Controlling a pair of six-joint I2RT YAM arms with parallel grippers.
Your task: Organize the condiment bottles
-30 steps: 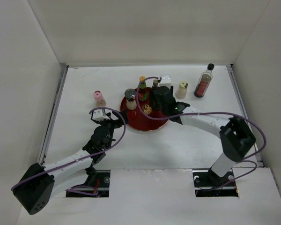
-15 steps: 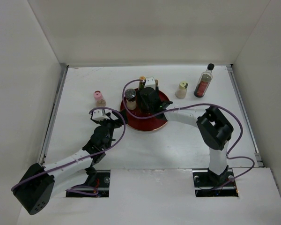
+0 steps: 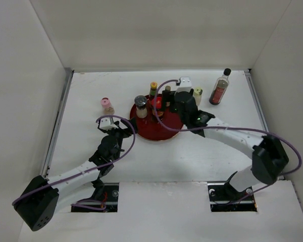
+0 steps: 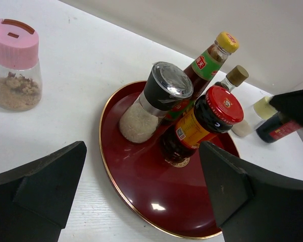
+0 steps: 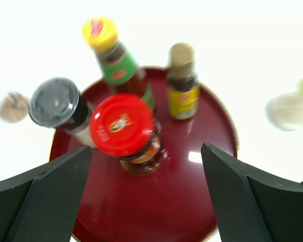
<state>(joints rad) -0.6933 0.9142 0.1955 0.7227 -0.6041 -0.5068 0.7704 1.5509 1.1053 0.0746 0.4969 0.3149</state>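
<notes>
The black-capped bottle's neck (image 3: 224,77) is to the right in the top view, past the cream-capped jar (image 3: 197,94). My right gripper will put its open fingers around that neck next.
Four condiment bottles stand on the round red tray (image 3: 164,132): a red-lidded jar (image 5: 121,126), a yellow-capped bottle (image 5: 108,50), a silver-lidded grinder (image 5: 55,103) and a small tan-capped bottle (image 5: 182,80). My right gripper (image 5: 145,169) hangs open above the tray, the red-lidded jar (image 3: 158,102) just ahead of its jaws and free. The cream-capped jar (image 3: 197,94) and the tall black-capped bottle (image 3: 220,88) stand on the table to the right. To the left stands the pink-capped jar (image 4: 15,70). My left gripper (image 4: 142,166) is open and empty at the tray's (image 4: 103,146) left rim.
White walls close in the table on the left, the back and the right. A purple cable loops from each wrist over the tray area. The right arm stretches across the table right of the tray.
My right gripper has opened, leaving the red-lidded jar standing on the tray, and has drawn back to the right. The left arm has stayed still.
</notes>
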